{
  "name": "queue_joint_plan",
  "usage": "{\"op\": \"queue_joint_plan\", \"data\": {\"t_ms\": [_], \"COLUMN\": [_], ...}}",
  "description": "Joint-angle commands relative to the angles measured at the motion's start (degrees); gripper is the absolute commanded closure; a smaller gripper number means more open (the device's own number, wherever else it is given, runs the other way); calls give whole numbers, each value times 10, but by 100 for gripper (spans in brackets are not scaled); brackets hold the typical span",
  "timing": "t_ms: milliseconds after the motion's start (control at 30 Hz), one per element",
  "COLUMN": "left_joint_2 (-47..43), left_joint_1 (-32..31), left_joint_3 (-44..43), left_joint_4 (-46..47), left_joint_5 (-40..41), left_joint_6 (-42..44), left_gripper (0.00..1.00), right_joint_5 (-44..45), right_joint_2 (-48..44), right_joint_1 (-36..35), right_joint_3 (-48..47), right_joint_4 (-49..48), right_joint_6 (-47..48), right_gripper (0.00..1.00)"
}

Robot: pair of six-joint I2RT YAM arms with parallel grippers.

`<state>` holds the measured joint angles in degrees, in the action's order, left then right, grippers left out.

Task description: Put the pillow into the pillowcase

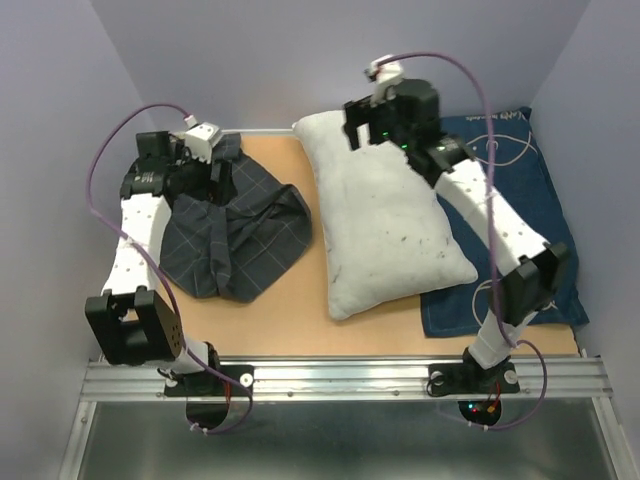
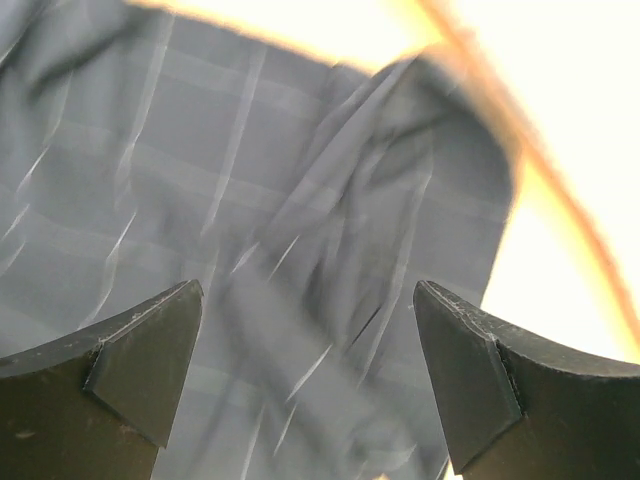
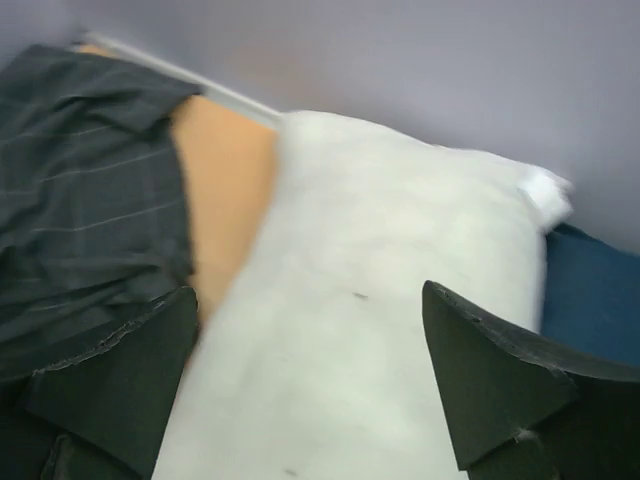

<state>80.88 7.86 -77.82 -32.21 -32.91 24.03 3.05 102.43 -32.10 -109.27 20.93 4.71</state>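
I need to move my right gripper down and toward the navy cloth next, because my open fingers are above, and close on the pillow's long edge near the pillow's far end.
The white pillow (image 1: 385, 225) lies on the table's middle right, partly over a navy cloth. The dark grey grid pillowcase (image 1: 235, 235) lies crumpled at the left. My left gripper (image 1: 205, 165) hovers open over the pillowcase's far edge; the wrist view shows grey fabric (image 2: 300, 250) between its spread fingers. My right gripper (image 1: 375, 135) is open above the pillow's far end; its wrist view shows the pillow (image 3: 380, 330) between the spread fingers and the pillowcase (image 3: 90, 190) at left.
A navy blue cloth (image 1: 520, 200) with white drawings lies under the pillow's right side. Lilac walls close in the back and sides. A metal rail (image 1: 340, 380) runs along the near edge. Bare orange table (image 1: 270, 330) shows at the front.
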Motion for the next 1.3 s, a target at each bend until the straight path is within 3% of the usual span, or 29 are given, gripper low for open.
{"op": "queue_joint_plan", "data": {"t_ms": [0, 133, 333, 567, 767, 867, 900, 933, 967, 1267], "left_joint_2": [37, 137, 263, 251, 190, 176, 169, 165, 161, 124], "left_joint_1": [-112, -191, -241, -239, -230, -217, -214, -210, -207, -191], "left_joint_3": [-44, -121, -216, -195, -150, -150, -149, -147, -146, -148], "left_joint_4": [97, 149, 148, 127, 123, 112, 110, 109, 109, 121], "left_joint_5": [-4, 7, 13, 50, 86, 87, 86, 86, 85, 87], "left_joint_6": [-106, -176, -209, -186, -165, -160, -161, -162, -163, -173], "left_gripper": [1, 1, 1, 1, 1, 1, 1, 1, 1, 1], "right_joint_5": [-6, -135, -266, -268, -369, -438, -444, -445, -449, -444], "right_joint_2": [-21, -8, 21, 105, 158, 156, 137, 125, 113, -15], "right_joint_1": [121, 245, 266, 274, 274, 273, 273, 273, 273, 273], "right_joint_3": [78, 63, 70, 79, 67, 48, 38, 28, 14, -158], "right_joint_4": [45, 114, 122, 122, 126, 126, 126, 127, 132, 195], "right_joint_6": [-29, -113, -175, -209, -234, -229, -226, -222, -215, -21], "right_gripper": [1, 0, 0, 0, 1, 44, 74, 93, 100, 100]}}
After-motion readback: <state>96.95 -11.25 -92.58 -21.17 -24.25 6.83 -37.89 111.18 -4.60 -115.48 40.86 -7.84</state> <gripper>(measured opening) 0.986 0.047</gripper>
